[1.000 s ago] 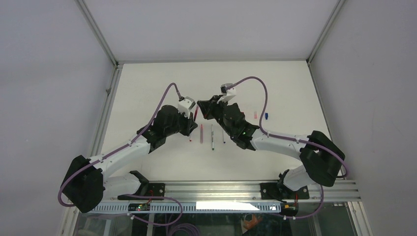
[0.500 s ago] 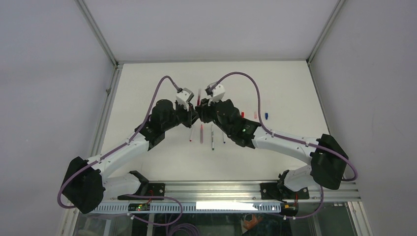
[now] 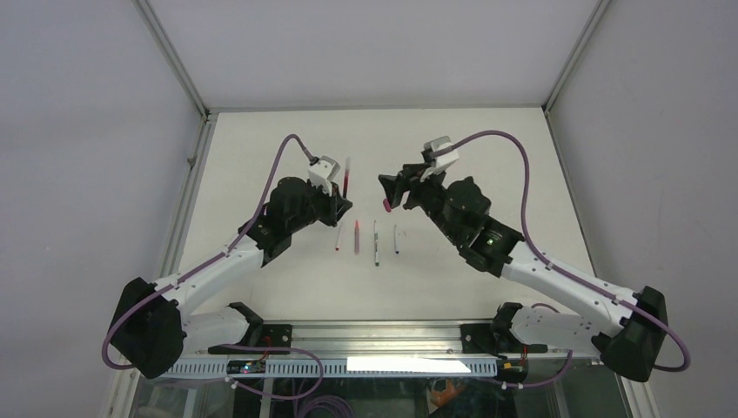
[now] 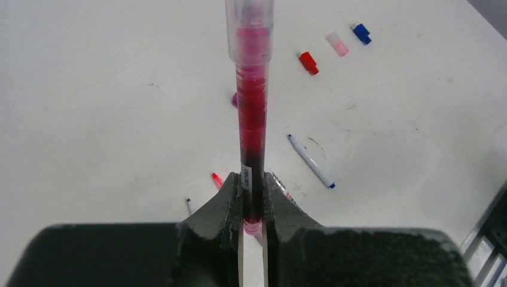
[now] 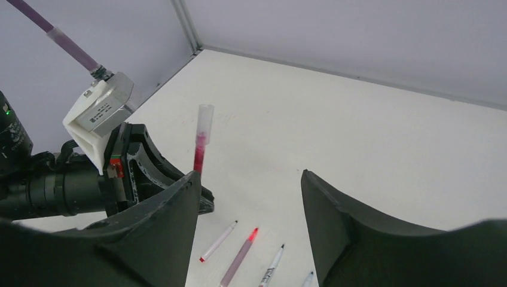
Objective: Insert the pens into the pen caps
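Observation:
Next, with the pen capped, my left gripper lowers to bare tabletop beside the loose pens, a spot below and to its left in the top view.
My left gripper [image 4: 252, 182] is shut on the lower end of a dark red pen [image 4: 251, 119], which stands upright with a whitish cap [image 4: 249, 30] on its top. From above, this pen [image 3: 346, 177] rises out of the left gripper [image 3: 338, 202]. To its right, my right gripper [image 3: 389, 193] stands open and apart from the pen; its jaws [image 5: 250, 174] hold nothing. Several more pens [image 3: 375, 242] lie side by side on the table. A magenta cap [image 3: 385, 206] lies below the right gripper. Red [image 4: 308, 63], pale pink [image 4: 337, 44] and blue [image 4: 361, 33] caps lie in a row.
The white table [image 3: 261, 148] is walled at the back and both sides. In the top view the right forearm [image 3: 470, 218] covers the row of three caps. The loose pens [image 5: 239, 258] lie close below both grippers.
The right gripper opened and pulled back to the right, away from the dark red pen, leaving the whitish cap on its top. The left gripper kept its hold on the pen.

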Controlling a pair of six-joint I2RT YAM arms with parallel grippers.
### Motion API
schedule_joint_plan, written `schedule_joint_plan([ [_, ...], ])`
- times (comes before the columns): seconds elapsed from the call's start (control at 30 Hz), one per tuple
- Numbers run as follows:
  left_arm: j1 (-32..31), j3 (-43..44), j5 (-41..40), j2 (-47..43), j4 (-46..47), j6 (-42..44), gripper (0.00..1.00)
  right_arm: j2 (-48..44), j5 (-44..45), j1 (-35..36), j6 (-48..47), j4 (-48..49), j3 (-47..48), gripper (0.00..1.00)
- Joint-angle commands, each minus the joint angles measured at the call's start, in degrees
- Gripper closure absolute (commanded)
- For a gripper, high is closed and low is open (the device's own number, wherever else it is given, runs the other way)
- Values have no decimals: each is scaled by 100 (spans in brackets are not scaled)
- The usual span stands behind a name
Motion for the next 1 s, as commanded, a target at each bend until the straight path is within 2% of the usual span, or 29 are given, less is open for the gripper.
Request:
schedule_joint_plan([
  [0.0, 32, -5, -709, 41, -485, -479, 100, -665, 269, -180, 14, -166, -454, 35],
  [0.03, 39, 73, -1127, 82, -810, -626, 100, -758, 287, -224, 46, -257, -529, 35],
  [0.17, 88, 502, -1834, 448, -2055, -1197, 100, -983, 281, -374, 183, -475, -836, 35],
  [0.27, 360, 619, -1620, 829, -2525, -1622, 100, -1060, 260, -455, 275, -517, -1022, 34],
  [0.43, 584, 855, -1397, 1463, -3140, -1830, 100, -1161, 115, -612, 337, -565, -1145, 34],
  [0.57, 602, 1015, -1381, 1965, -3436, -1893, 100, -1096, -143, -701, 551, -581, -1159, 34],
  [0.77, 602, 1020, -1277, 2464, -3489, -2084, 99, -599, -60, -711, 837, -1131, -1030, 34],
  [0.97, 618, 1076, -1238, 2703, -3516, -2082, 84, -108, -278, -711, 1198, -1321, -1041, 34],
])
